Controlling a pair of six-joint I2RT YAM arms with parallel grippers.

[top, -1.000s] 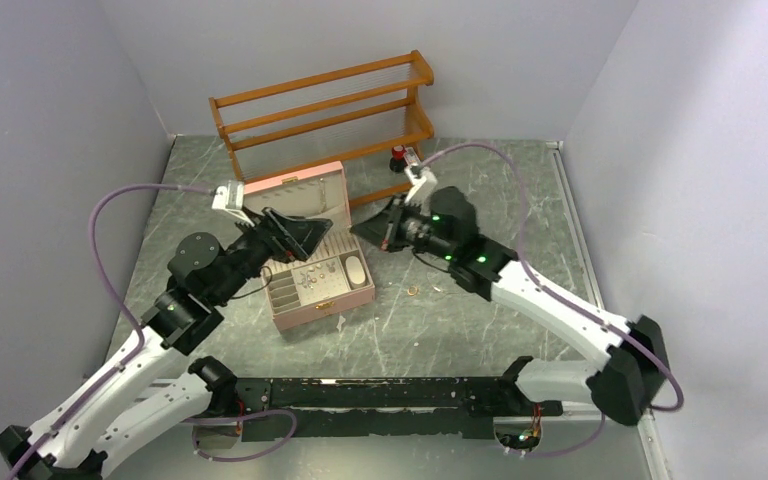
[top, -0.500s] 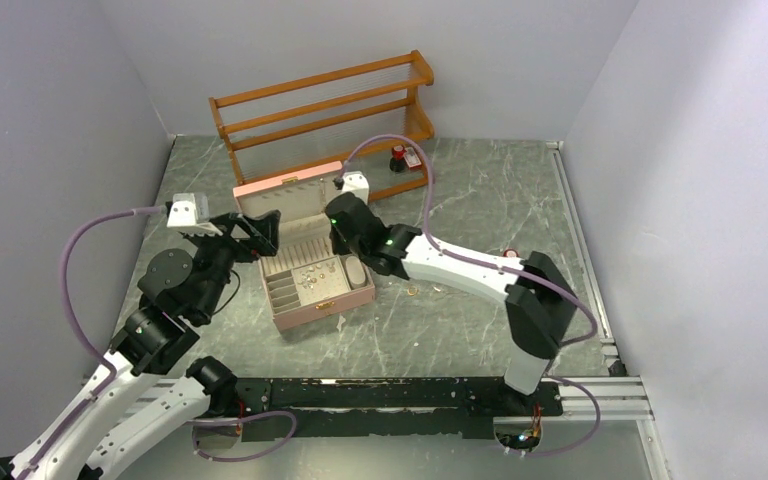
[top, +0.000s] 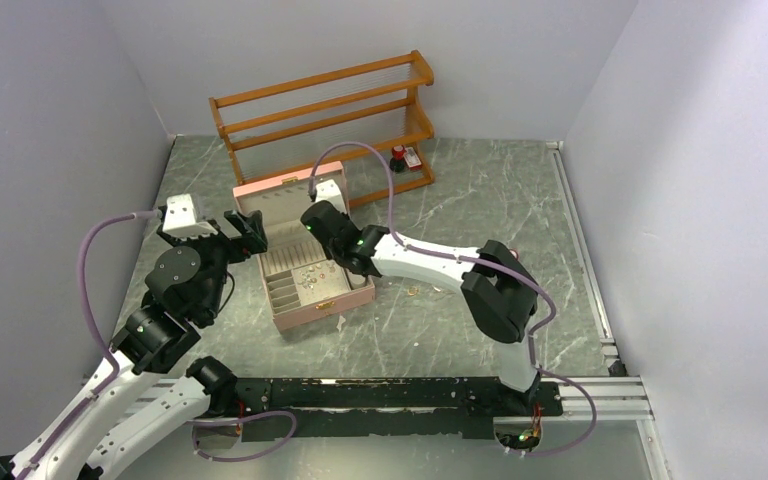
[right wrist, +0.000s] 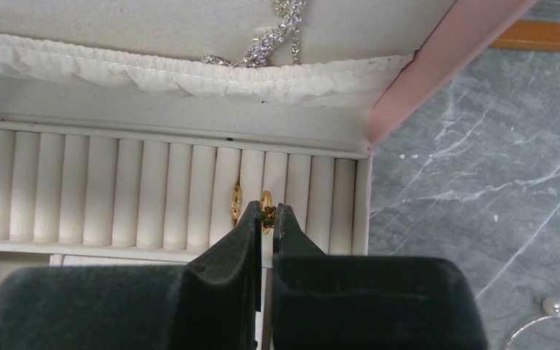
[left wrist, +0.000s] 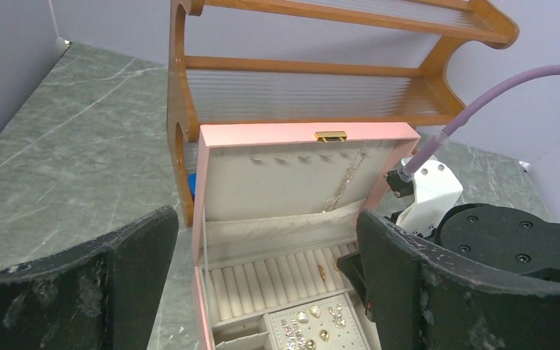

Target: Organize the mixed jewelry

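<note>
My right gripper should next go down into the slot (right wrist: 264, 182) beside the second gold ring and let go of the small gold ring there, because that slot is still empty.
The pink jewelry box (top: 322, 309) stands open, lid up (left wrist: 262, 133). My right gripper (right wrist: 266, 211) is shut on a small gold ring with a gold clover (right wrist: 267, 198), held at the ring rolls near the box's right end. A second gold ring (right wrist: 236, 203) sits in the slot beside it. Several small gold and silver earrings (left wrist: 313, 324) lie on the pad in front of the rolls. A silver chain (right wrist: 281, 33) hangs in the lid pocket. My left gripper (left wrist: 266, 277) is open and empty, left of the box and facing it (top: 240, 228).
A wooden rack (top: 325, 105) stands behind the box, with a red-capped bottle (top: 398, 155) at its right end. A blue block (left wrist: 191, 186) shows behind the lid. A loose ring (top: 412, 291) and a silver hoop with a pearl (right wrist: 547, 321) lie right of the box.
My right arm has swung left from the table right of the box to over the ring rolls. My left arm has drawn back to the left, off the box.
</note>
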